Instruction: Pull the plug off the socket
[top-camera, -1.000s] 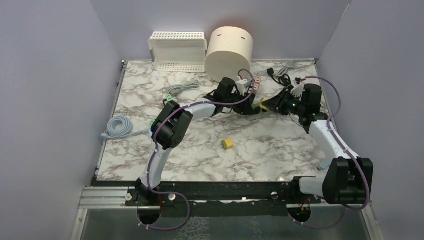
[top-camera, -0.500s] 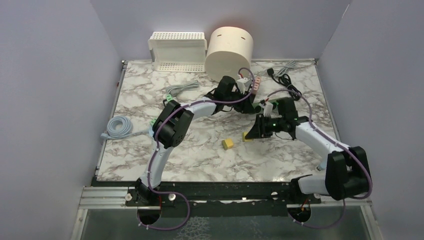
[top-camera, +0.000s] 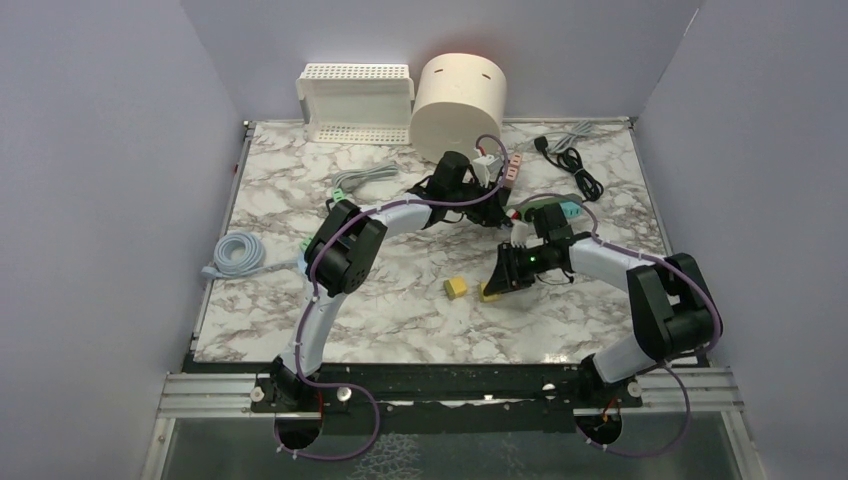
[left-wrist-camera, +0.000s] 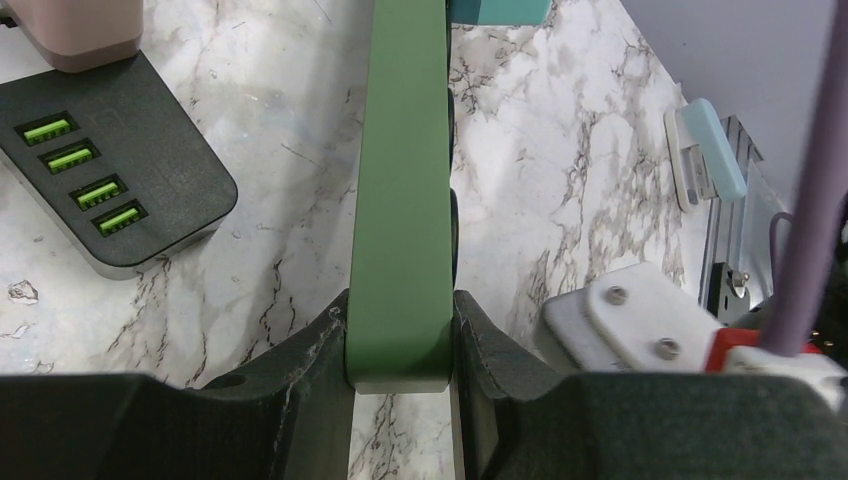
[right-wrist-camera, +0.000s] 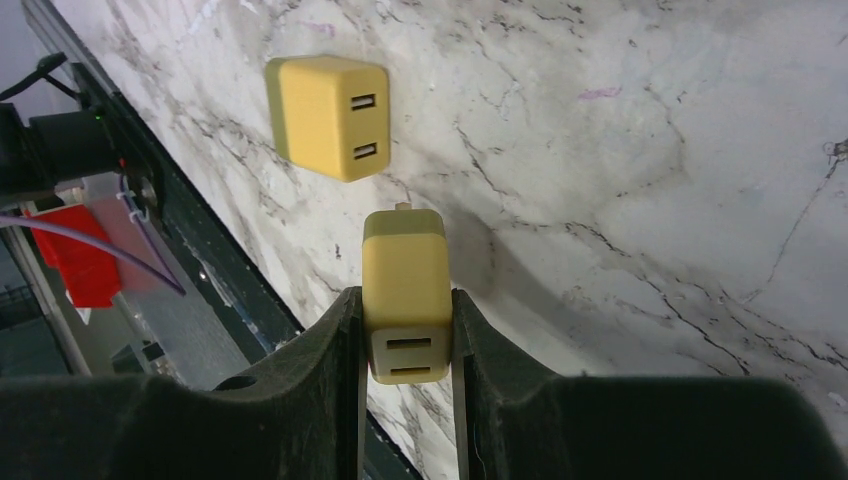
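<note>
The yellow plug is already off the socket. It goes outward next in my right gripper, low over the bare marble beside the loose plug, for release there.
My left gripper is shut on the end of a green socket strip, which lies at the back middle of the table. My right gripper is shut on a yellow plug with two slots in its end. It holds the plug low over the marble, apart from the strip. The plug also shows in the top view. A second yellow plug lies loose on the table just left of it.
A black USB hub with green ports lies beside the strip. A white basket and a cream cylinder stand at the back. A coiled pale cable lies left, a black cable back right.
My right gripper has moved from beside the green strip toward the front left, carrying the yellow plug down next to the loose yellow plug. The left arm has stayed put.
</note>
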